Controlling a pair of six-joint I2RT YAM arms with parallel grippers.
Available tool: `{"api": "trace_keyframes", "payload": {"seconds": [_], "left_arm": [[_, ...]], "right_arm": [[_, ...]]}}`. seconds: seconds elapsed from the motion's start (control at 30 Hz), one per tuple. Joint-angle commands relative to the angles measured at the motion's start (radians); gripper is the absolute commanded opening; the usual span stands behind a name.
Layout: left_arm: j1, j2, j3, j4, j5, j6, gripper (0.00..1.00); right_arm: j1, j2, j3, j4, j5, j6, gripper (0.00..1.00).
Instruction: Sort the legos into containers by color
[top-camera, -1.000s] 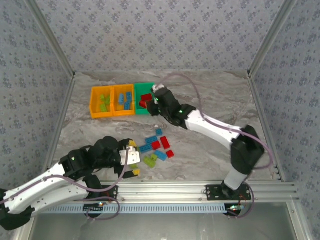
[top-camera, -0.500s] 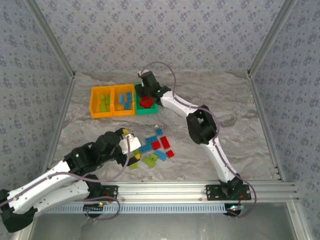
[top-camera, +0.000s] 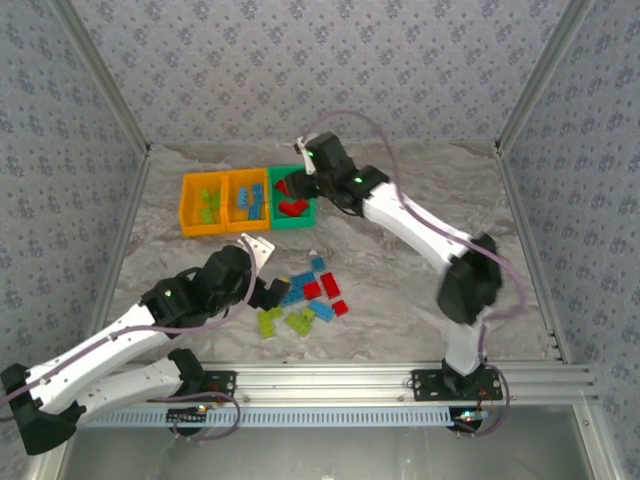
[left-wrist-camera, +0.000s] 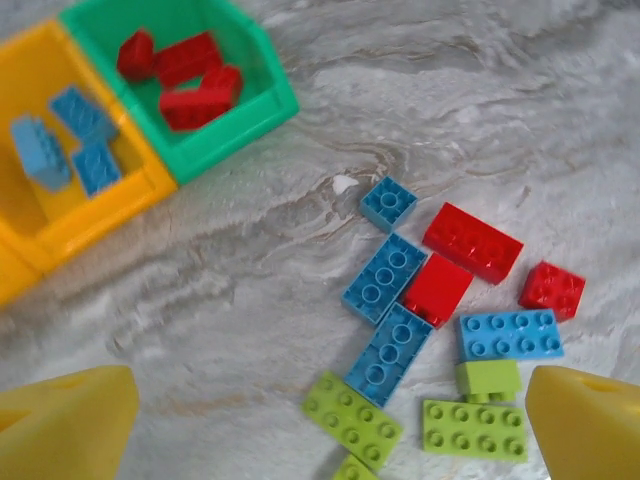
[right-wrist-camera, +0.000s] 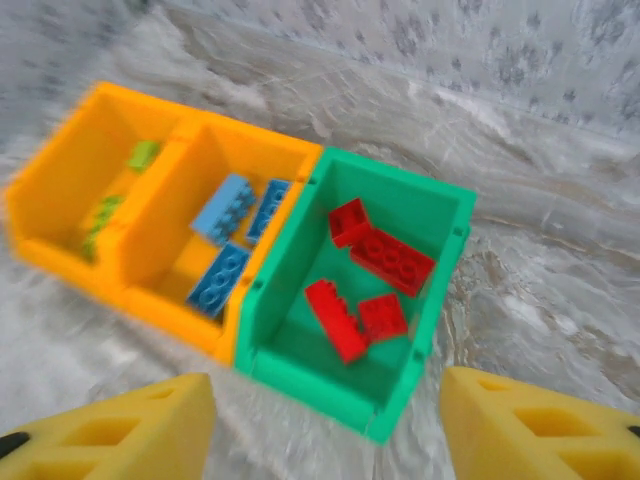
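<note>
The nearest lime brick lies at an angle below, so my left gripper will next move back and down, then turn its fingers to either side of that brick.
Loose legos in red, blue and lime lie mid-table. My left gripper hangs open just left of them, with nothing in its jaws. In the left wrist view a lime brick and a blue brick lie on the table below the left gripper. My right gripper is open and empty above the near edge of the green container, which holds several red bricks. The middle orange container holds blue bricks. The left orange container holds lime bricks.
The three containers stand in a row at the back left, walls touching. The right arm reaches across the table's middle right. Patterned walls close the back and sides. An aluminium rail runs along the near edge.
The right gripper's jaws have opened over the green container and that arm has swung. The left arm has moved forward and right, up to the loose pile.
</note>
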Motion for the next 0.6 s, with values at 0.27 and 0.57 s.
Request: {"api": "trace_keyframes", "payload": {"seconds": [0.27, 0.57], "left_arm": [[-0.103, 0.175, -0.169, -0.096, -0.018, -0.967, 0.91], [-0.118, 0.438, -0.193, 0.009, 0.097, -1.062, 0.67]], "right_arm": [[0.157, -0.704, -0.66, -0.218, -0.135, 0.132, 0.86], [0.167, -0.767, -0.768, -0.202, -0.171, 0.23, 0.89]]}}
